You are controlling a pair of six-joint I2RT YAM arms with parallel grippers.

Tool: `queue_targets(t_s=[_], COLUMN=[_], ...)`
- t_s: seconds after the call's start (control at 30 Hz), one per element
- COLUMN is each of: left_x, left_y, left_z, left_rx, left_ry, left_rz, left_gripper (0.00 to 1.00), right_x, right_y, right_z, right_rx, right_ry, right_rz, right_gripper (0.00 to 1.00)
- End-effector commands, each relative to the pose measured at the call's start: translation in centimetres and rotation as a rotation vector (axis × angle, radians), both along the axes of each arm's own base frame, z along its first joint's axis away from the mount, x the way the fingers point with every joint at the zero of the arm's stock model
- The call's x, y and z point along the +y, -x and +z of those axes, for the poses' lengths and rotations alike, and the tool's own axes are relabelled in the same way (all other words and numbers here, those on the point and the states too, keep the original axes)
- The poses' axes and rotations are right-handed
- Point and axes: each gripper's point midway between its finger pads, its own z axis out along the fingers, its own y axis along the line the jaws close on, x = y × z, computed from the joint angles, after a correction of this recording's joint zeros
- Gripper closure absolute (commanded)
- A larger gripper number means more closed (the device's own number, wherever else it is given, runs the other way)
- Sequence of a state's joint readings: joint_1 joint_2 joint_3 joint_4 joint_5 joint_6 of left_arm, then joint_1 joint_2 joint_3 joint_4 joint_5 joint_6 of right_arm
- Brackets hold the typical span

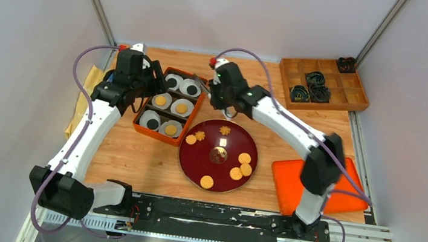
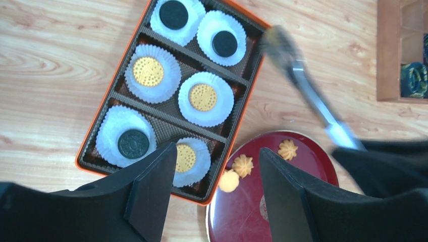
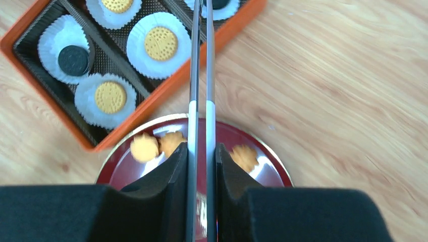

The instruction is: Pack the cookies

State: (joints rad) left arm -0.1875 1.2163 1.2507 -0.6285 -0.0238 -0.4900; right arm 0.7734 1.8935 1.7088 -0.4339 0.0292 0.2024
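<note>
I will turn my right gripper away from the tray next and lower the tongs onto the bare table between plate and compartment box.
Paper cups in the orange tray (image 1: 137,125) hold cookies: golden ones (image 2: 148,71) (image 2: 203,97) and black ones (image 2: 173,14) (image 2: 133,143). More golden cookies (image 1: 244,158) and flower-shaped ones (image 1: 200,135) lie on the dark red plate (image 1: 218,173). My left gripper (image 2: 212,186) hangs open over the tray's corner and the plate's edge, with nothing between its fingers. My right gripper (image 3: 202,151) is shut on metal tongs (image 3: 202,75). The tongs' arms are squeezed nearly together and reach over the tray's far end (image 1: 198,79). Their tips are blurred (image 2: 277,40), so I cannot tell whether they hold anything.
A wooden compartment box (image 1: 348,97) with black coiled rings (image 1: 315,79) stands at the back right. An orange lid (image 1: 290,181) lies right of the plate. A yellow cloth (image 1: 83,103) lies by the left wall.
</note>
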Motion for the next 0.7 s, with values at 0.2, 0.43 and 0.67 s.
queue_targets(t_s=[0.2, 0.43, 0.67], left_x=[-2.6, -5.6, -5.4], left_y=[1.7, 3.7, 5.2], left_z=[-0.9, -1.4, -4.1], left_rx=[-0.010, -0.010, 0.051], left_ry=[-0.036, -0.048, -0.062], left_rz=[-0.057, -0.136, -0.130], left_gripper=[0.37, 0.37, 0.38], right_x=[-18.5, -22.4, -23.9], right_y=[7.1, 3.4, -1.4], right_z=[3.4, -4.4, -9.9], right_rx=[-0.179, -0.031, 0.136], right_ry=[0.148, 0.295, 0.304], right_rz=[-0.465, -0.548, -0.590], right_gripper=[1.00, 1.00, 1.00])
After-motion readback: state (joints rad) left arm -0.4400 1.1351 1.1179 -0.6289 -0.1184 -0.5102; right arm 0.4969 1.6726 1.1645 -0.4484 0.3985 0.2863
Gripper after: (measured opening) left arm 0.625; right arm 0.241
